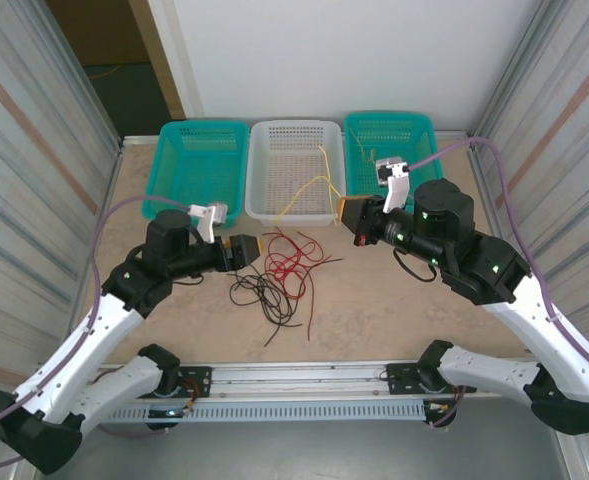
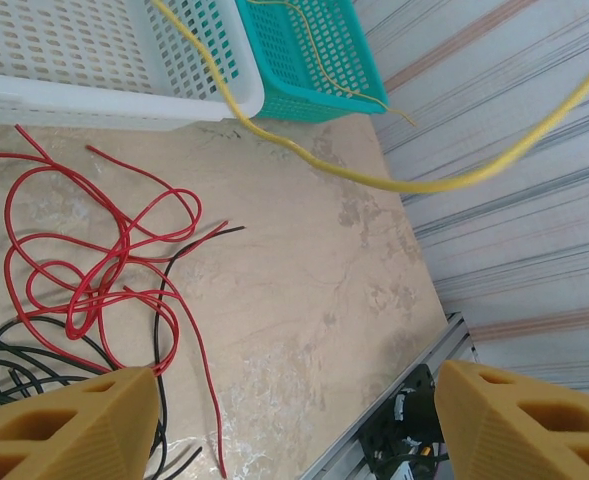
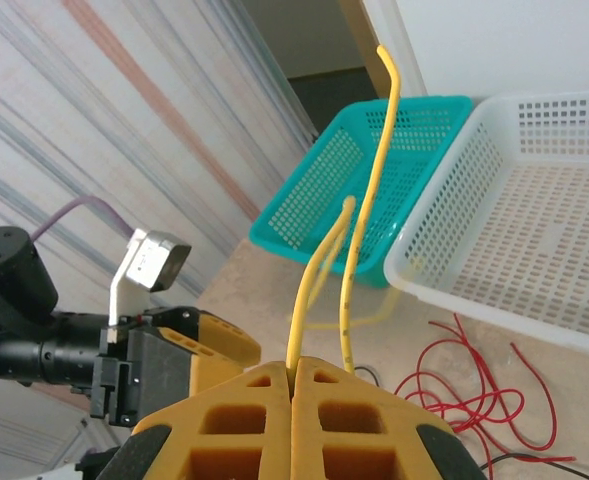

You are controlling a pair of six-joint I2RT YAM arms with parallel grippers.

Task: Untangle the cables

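Observation:
A yellow cable is already in the teal basket outward of the robot's right gripper, so the right gripper needs to swing outward over it next and let go of the yellow cable it holds.
Red cables (image 1: pixel 292 256) lie in loose loops at mid-table, partly crossing the black cables (image 1: pixel 259 293) just nearer the arms. My right gripper (image 1: pixel 347 212) is shut on a yellow cable (image 1: pixel 319 181), which arcs up from its fingertips over the white basket. In the right wrist view the yellow cable (image 3: pixel 372 170) rises from between the closed fingers (image 3: pixel 254 400). My left gripper (image 1: pixel 253 250) hovers at the left edge of the pile, open with nothing between its fingers (image 2: pixel 64 425). The red cables (image 2: pixel 104 270) and black cables (image 2: pixel 4 360) lie to one side of the gap.
Three baskets stand along the back: a teal basket (image 1: pixel 204 126), a white basket (image 1: pixel 296 125) and another teal basket (image 1: pixel 389 118). Corrugated walls close both sides. A metal rail (image 1: pixel 304 375) runs along the near edge.

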